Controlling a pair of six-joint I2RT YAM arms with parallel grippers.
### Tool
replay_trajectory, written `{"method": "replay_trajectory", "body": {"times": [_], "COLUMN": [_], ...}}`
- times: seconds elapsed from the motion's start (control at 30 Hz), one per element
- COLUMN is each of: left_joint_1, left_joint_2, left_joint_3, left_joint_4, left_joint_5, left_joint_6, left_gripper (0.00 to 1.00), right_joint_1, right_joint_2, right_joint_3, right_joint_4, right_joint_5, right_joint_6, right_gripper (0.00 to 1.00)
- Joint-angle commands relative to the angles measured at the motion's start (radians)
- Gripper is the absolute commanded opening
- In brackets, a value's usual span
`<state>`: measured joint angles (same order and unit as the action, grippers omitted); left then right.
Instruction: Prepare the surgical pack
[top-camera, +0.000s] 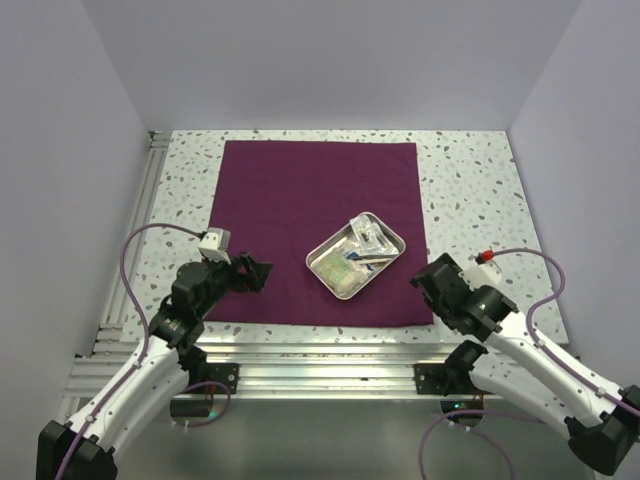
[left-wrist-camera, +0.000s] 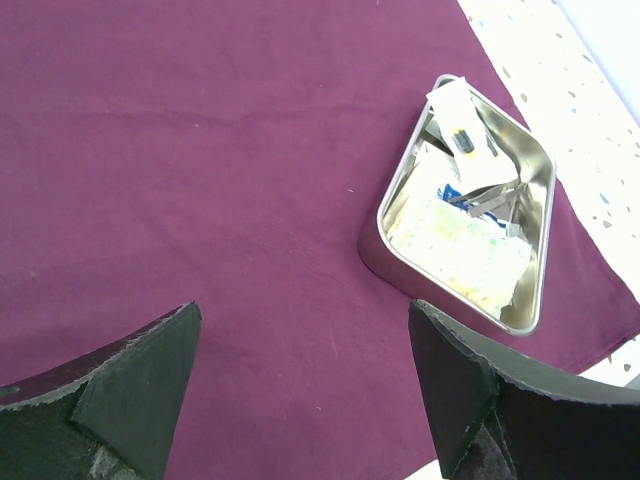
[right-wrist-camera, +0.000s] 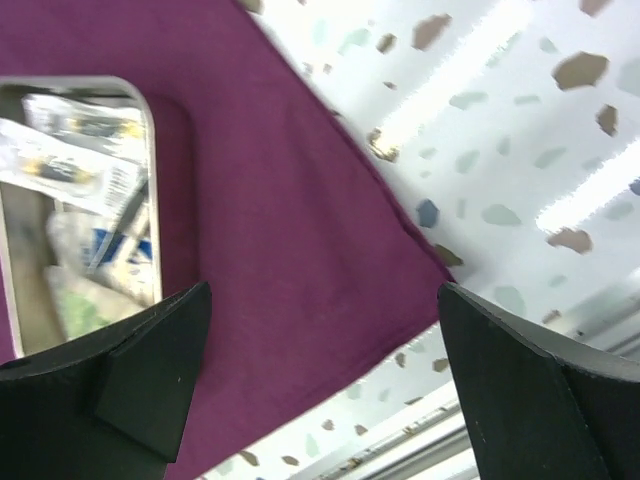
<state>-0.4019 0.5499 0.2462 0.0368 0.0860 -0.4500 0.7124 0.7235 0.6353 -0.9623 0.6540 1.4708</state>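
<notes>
My right gripper moves down and back onto the edge of the cloth's near corner beside the tray to close next, since that corner lies flat and uncovered.
A big plum-purple cloth (top-camera: 300, 210) is spread flat as a square sheet on the table. A metal tray (top-camera: 355, 257) with packaged supplies sits on its near right part; it also shows in the left wrist view (left-wrist-camera: 470, 215) and the right wrist view (right-wrist-camera: 80, 200). My left gripper (top-camera: 258, 274) is open and empty, low over the cloth's (left-wrist-camera: 200, 150) near left part. My right gripper (top-camera: 422, 282) is open and empty above the cloth's (right-wrist-camera: 290, 260) near right corner.
The speckled white tabletop (top-camera: 470, 190) surrounds the cloth. An aluminium rail frame (top-camera: 320, 355) runs along the near edge and the left side. White walls enclose the table on three sides.
</notes>
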Motion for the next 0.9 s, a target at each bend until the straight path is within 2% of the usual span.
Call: {"method": "replay_trajectory", "body": {"times": [0.0,0.13,0.27,0.37,0.53,0.67,0.87], "left_joint_1": [-0.003,-0.003,-0.003,-0.003,-0.003,-0.003,-0.003], "left_joint_2": [-0.002,0.002,0.004,0.005,0.013,0.018,0.018], "left_joint_3": [-0.013,-0.013,-0.015,-0.015,-0.013,-0.012,-0.010], "left_joint_4": [0.054,0.054,0.054,0.054,0.055,0.055,0.055], "left_joint_5": [0.018,0.024,0.027,0.029,0.029,0.027,0.023], "left_joint_6": [0.027,0.025,0.025,0.025,0.024,0.024,0.024], "left_gripper": [0.89,0.89,0.89,0.89,0.89,0.89,0.89], "right_joint_1": [0.001,-0.001,0.001,0.001,-0.001,-0.001,-0.001], "right_joint_2": [0.027,0.074,0.086,0.080,0.128,0.185,0.229], "right_joint_3": [-0.020,-0.051,-0.091,-0.117,-0.143,-0.152,-0.158], "right_joint_4": [-0.116,-0.104,-0.078,-0.052,-0.018,0.014,0.056], "right_joint_5": [-0.072,-0.129,-0.145,-0.155,-0.166,-0.172,-0.145], "right_joint_6": [0.095,0.105,0.121,0.129,0.138,0.148,0.149], "right_gripper": [0.99,0.98,0.82,0.76,0.73,0.65,0.59]}}
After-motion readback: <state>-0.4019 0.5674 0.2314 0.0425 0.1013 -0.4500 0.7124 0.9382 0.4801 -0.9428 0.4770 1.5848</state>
